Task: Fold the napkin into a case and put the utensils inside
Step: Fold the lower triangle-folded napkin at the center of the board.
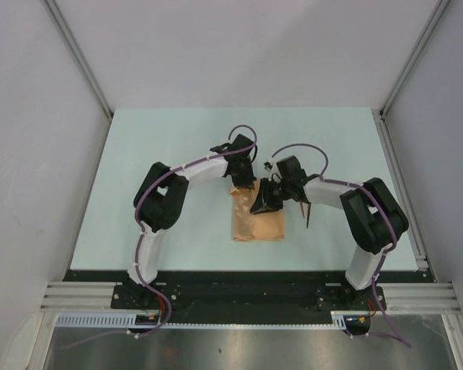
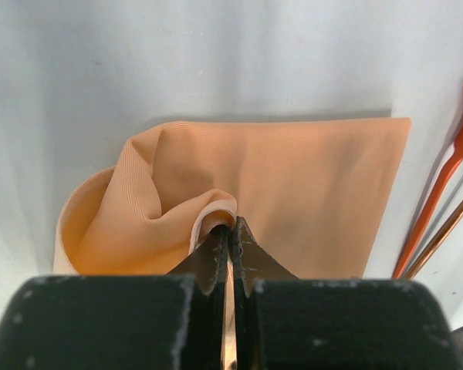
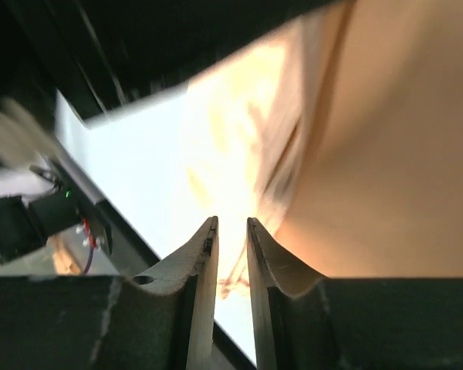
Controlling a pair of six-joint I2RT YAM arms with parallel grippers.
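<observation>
I should bring my right gripper back and down onto the fold's raised edge (image 1: 253,222) (image 3: 281,202) to close, because my left gripper holds the napkin's fold at the napkin's far end.
The peach-orange napkin (image 1: 259,226) lies folded into a narrow upright rectangle at the table's middle. My left gripper (image 1: 243,182) is at its far end, shut on a raised fold of the napkin (image 2: 309,177); in the left wrist view cloth curls over the left gripper's (image 2: 230,225) tips. My right gripper (image 1: 263,202) hovers over the napkin's upper right part. Its (image 3: 231,223) jaws stand a narrow gap apart with nothing clearly between them, and blurred napkin (image 3: 386,169) fills the view behind. The utensils (image 1: 307,210) lie just right of the cloth: an orange-red fork-like piece (image 2: 447,166) and a thin brown stick (image 2: 447,230).
The pale table (image 1: 177,146) is bounded by grey walls and metal rails (image 1: 401,177) on the sides. A black base strip (image 1: 247,289) carries both arms at the near edge. The right arm's wrist stands close to the utensils.
</observation>
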